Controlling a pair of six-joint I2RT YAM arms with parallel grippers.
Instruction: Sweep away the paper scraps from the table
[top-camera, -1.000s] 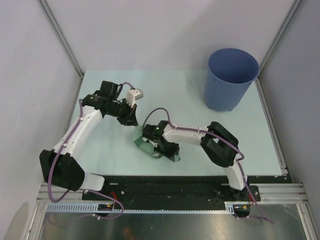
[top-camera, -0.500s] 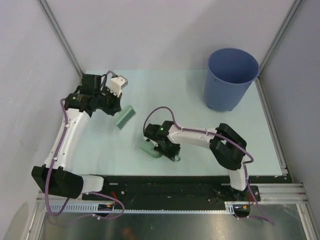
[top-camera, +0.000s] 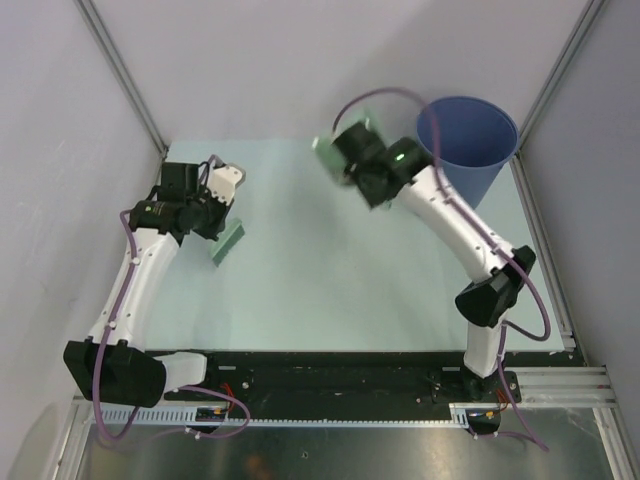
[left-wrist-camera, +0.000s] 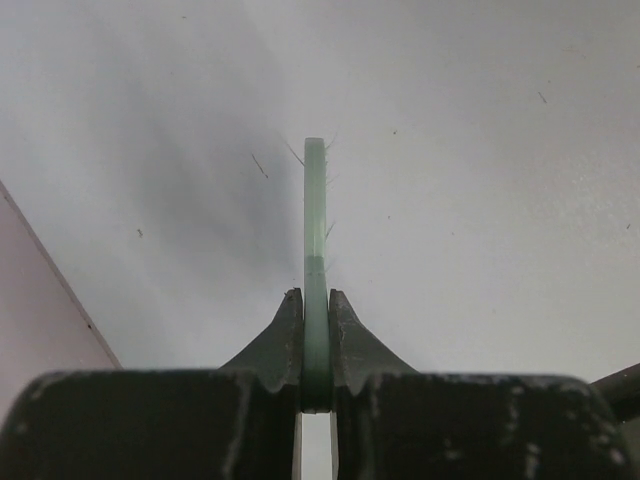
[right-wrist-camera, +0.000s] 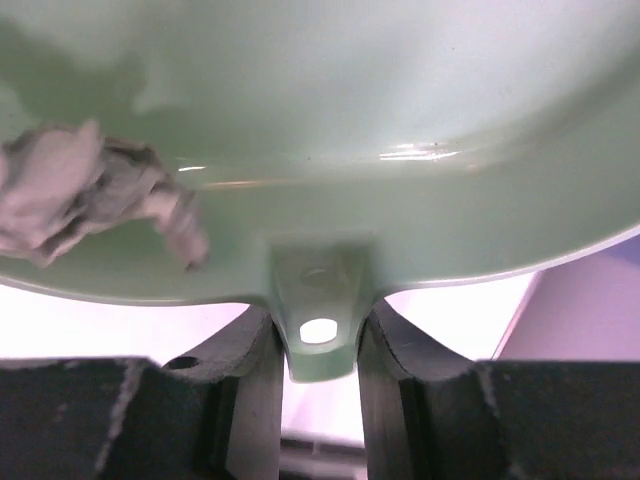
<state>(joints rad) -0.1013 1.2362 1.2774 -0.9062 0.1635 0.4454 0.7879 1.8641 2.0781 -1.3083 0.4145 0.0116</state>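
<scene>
The left gripper moves over the open middle of the table next and releases the brush (top-camera: 228, 243), since that place lies to the gripper's right in the top view.
My right gripper (top-camera: 352, 160) is shut on the tab handle of the pale green dustpan (top-camera: 329, 148) and holds it high over the back of the table (top-camera: 320, 290), just left of the blue bin. In the right wrist view the jaws (right-wrist-camera: 318, 335) clamp the handle, and a grey crumpled paper scrap (right-wrist-camera: 90, 195) lies in the pan (right-wrist-camera: 400, 90). My left gripper (top-camera: 213, 222) is shut on the pale green brush (top-camera: 228, 243) at the table's left side; the brush shows edge-on in the left wrist view (left-wrist-camera: 315, 220). No scraps show on the tabletop.
A tall blue bin (top-camera: 463, 155) stands at the back right of the table. Grey walls with metal posts close in the left, back and right sides. A black and metal rail (top-camera: 330, 375) runs along the near edge by the arm bases.
My right arm has lifted the dustpan from the table's front middle up and back toward the bin. My left arm has drawn the brush away to the left.
</scene>
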